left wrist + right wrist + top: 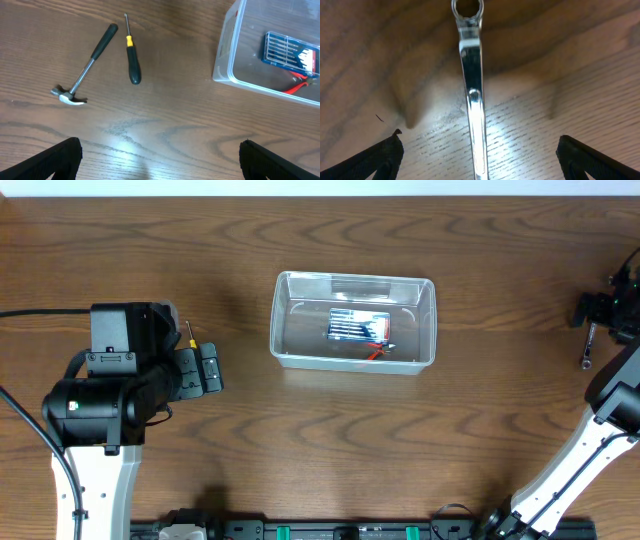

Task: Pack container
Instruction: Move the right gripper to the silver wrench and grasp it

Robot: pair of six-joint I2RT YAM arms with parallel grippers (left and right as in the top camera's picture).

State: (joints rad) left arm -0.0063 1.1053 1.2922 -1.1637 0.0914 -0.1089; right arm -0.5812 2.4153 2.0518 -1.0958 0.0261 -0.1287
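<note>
The silver wrench's slim shank (591, 337) (477, 130) is already between my open fingers, so I need to lower my right gripper a little further onto it next and close.
The clear plastic container (354, 321) sits at the table's middle and holds a blue case of small screwdrivers (359, 326) and red-handled pliers (376, 352); it also shows in the left wrist view (227, 55). A hammer (85, 62) and a yellow-and-black screwdriver (132, 52) lie on the table to its left. My left gripper (160, 165) is open and empty above bare wood near them. A silver wrench (472, 90) lies on the table at the far right (588, 348). My right gripper (479, 160) is open, its fingers either side of the wrench, not touching.
The table's far edge (320, 188) runs along the top. The left arm's body (120, 380) hides most of the hammer and screwdriver in the overhead view. A black rail (340, 530) runs along the front edge.
</note>
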